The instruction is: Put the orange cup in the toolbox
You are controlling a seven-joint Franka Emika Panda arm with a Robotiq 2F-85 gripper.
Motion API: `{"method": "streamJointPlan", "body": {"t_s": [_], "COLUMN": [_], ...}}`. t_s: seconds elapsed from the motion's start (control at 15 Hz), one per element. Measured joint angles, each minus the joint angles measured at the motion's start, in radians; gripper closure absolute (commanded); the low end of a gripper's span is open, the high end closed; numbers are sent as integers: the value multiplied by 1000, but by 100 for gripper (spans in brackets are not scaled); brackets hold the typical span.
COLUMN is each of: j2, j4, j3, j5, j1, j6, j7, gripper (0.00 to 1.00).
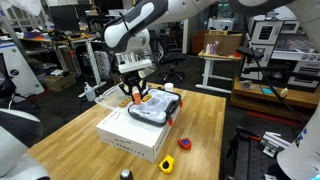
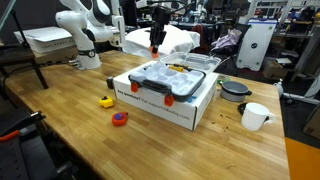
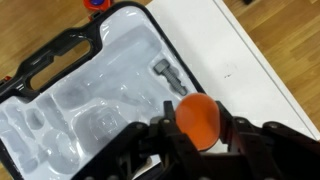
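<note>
My gripper lowers into the toolbox's open compartment [image 3: 158,98] beside the gray bolt next and releases the orange cup [image 3: 199,119] there, since it still hangs above the toolbox.
My gripper [image 3: 198,125] is shut on the orange cup [image 3: 199,119], a small bright orange plastic cup held between the two black fingers. Right below it in the wrist view lies the toolbox [image 3: 90,90], a flat case with a black rim, handle and pale translucent top showing compartments. In both exterior views the gripper [image 1: 135,93] [image 2: 155,45] hangs just above the toolbox [image 1: 155,108] [image 2: 165,82], which rests on a white box. The cup shows as an orange speck between the fingers [image 1: 136,95].
The toolbox sits on a larger white box [image 1: 135,138] [image 2: 185,108] on a wooden table [image 1: 70,130]. A yellow object [image 1: 168,163] [image 2: 106,101] and a red-orange piece [image 1: 184,144] [image 2: 119,118] lie on the table. A white mug [image 2: 255,116] and a dark bowl [image 2: 235,89] stand near one edge.
</note>
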Motion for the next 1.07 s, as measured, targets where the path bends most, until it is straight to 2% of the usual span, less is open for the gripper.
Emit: {"method": "streamJointPlan", "body": {"t_s": [0.27, 0.33, 0.87, 0.93, 1.07], "j2": [0, 0, 0, 0, 0], "j4": [-6, -7, -11, -11, -11], "j3": [-1, -1, -3, -3, -3], "j5": [21, 25, 35, 35, 34], "j1": [-1, -1, -3, -3, -3], "j6": [0, 0, 0, 0, 0], "j7": [28, 35, 48, 48, 48], "gripper": [84, 59, 59, 84, 84]}}
